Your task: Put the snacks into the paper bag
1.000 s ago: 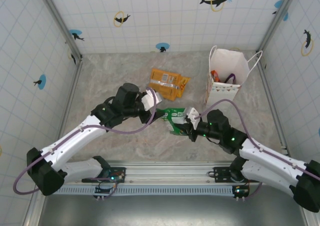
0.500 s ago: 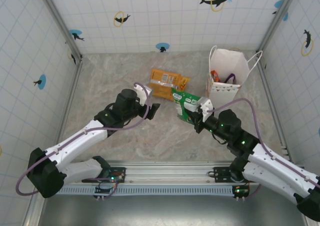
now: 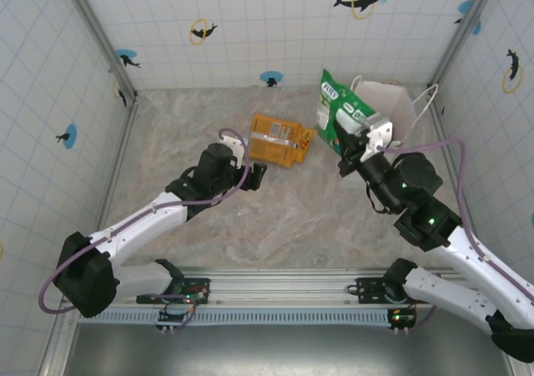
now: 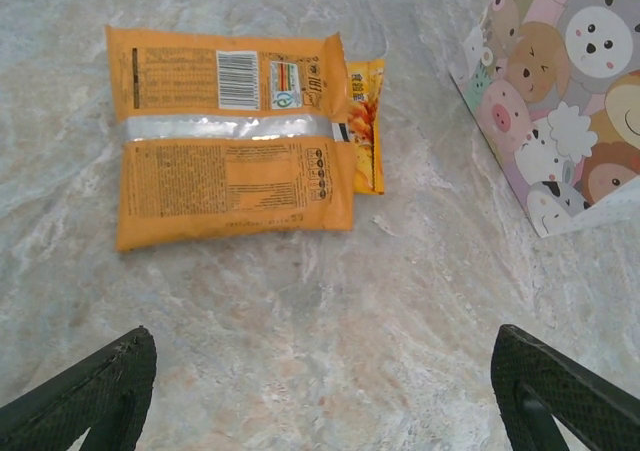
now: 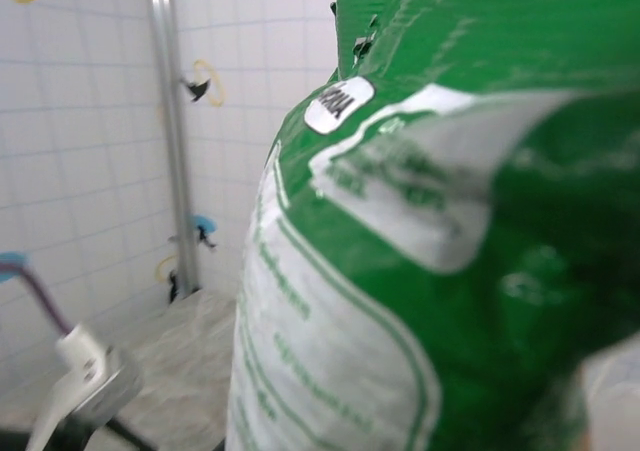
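The packet still hangs at the bag's rim. My right gripper should next carry the green packet [image 3: 340,112] outward over the white bag's open top [image 3: 392,105] and lower it to let it go.
My right gripper [image 3: 349,142] is shut on a green snack packet [image 3: 340,112] and holds it upright in the air, at the left rim of the white paper bag [image 3: 392,101]. In the right wrist view the green packet [image 5: 450,221] hides the fingers. Two orange snack packets [image 3: 279,140] lie overlapping on the marble floor left of the bag. My left gripper [image 3: 255,176] hovers open just in front of them. In the left wrist view its fingers [image 4: 90,401] stand wide apart, with the orange packets [image 4: 225,136] ahead and the bag's side [image 4: 560,91] at right.
Tiled walls with metal corner posts [image 3: 100,38] enclose the marble floor [image 3: 275,218]. The bag stands at the back right near the right wall. Open floor lies between the two arms and at the left.
My right gripper lifted the green packet from mid-floor up and rightward to the bag's rim. My left gripper drew away from that packet and now faces the orange packets.
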